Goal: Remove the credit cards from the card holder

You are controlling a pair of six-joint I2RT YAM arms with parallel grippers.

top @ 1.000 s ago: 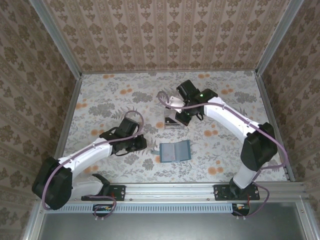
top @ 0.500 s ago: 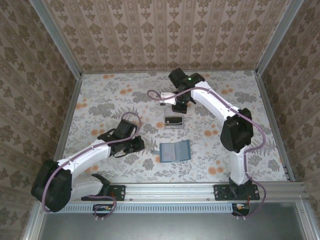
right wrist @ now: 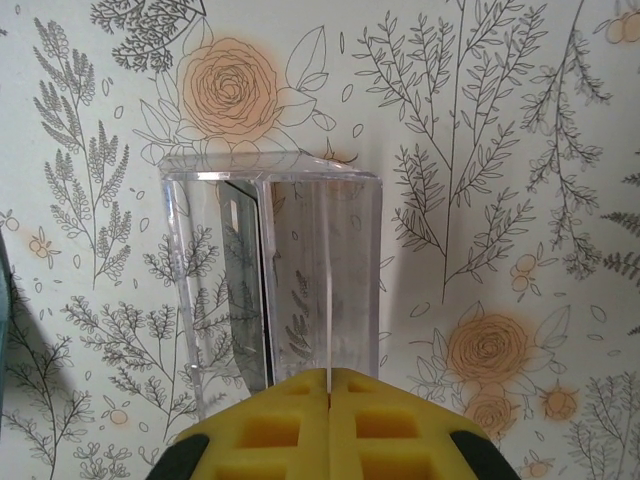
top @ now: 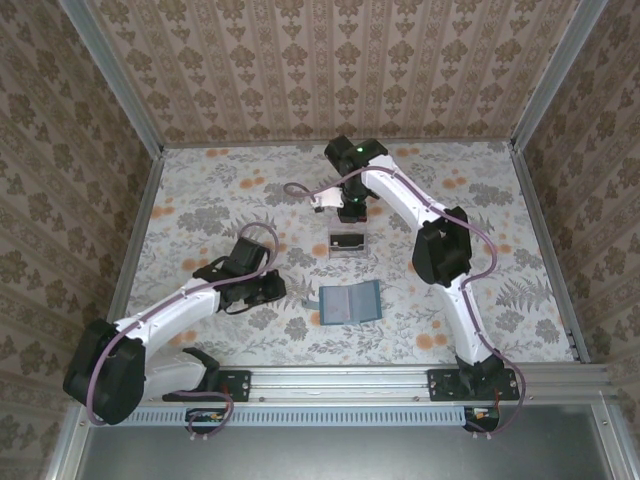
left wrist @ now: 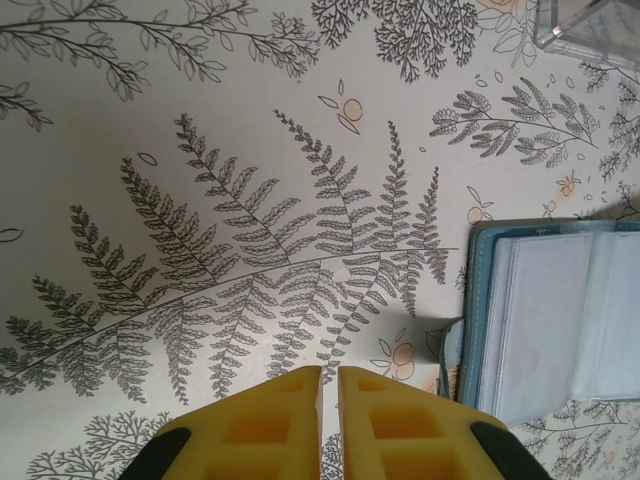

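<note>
I should move my right gripper down and release the credit card into the clear tray's far section point(right wrist: 302, 268). That section is below the gripper, and a dark card is in the near one.
The teal card holder point(top: 350, 302) lies open on the table, its pale inner pockets point(left wrist: 545, 330) facing up. I cannot tell whether cards sit in them. My left gripper point(top: 270, 288) hovers just left of it, fingers point(left wrist: 270, 420) nearly together with nothing between them. My right gripper point(top: 350, 212) hangs at the far side of the clear tray point(top: 347, 244) and points at it. It is shut on a credit card point(right wrist: 328, 320), seen edge-on as a thin pale line sticking out from the right gripper point(right wrist: 329, 372) over the tray point(right wrist: 270, 170).
The table carries a floral cloth and is fenced by patterned walls on three sides. A metal rail with both arm bases point(top: 350, 382) runs along the near edge. A corner of the clear tray point(left wrist: 590, 25) lies beyond the holder in the left wrist view.
The right arm's elbow has swung inward to the left, and its gripper has drawn back from over the tray toward the far wall. The left arm and the holder have barely moved.
</note>
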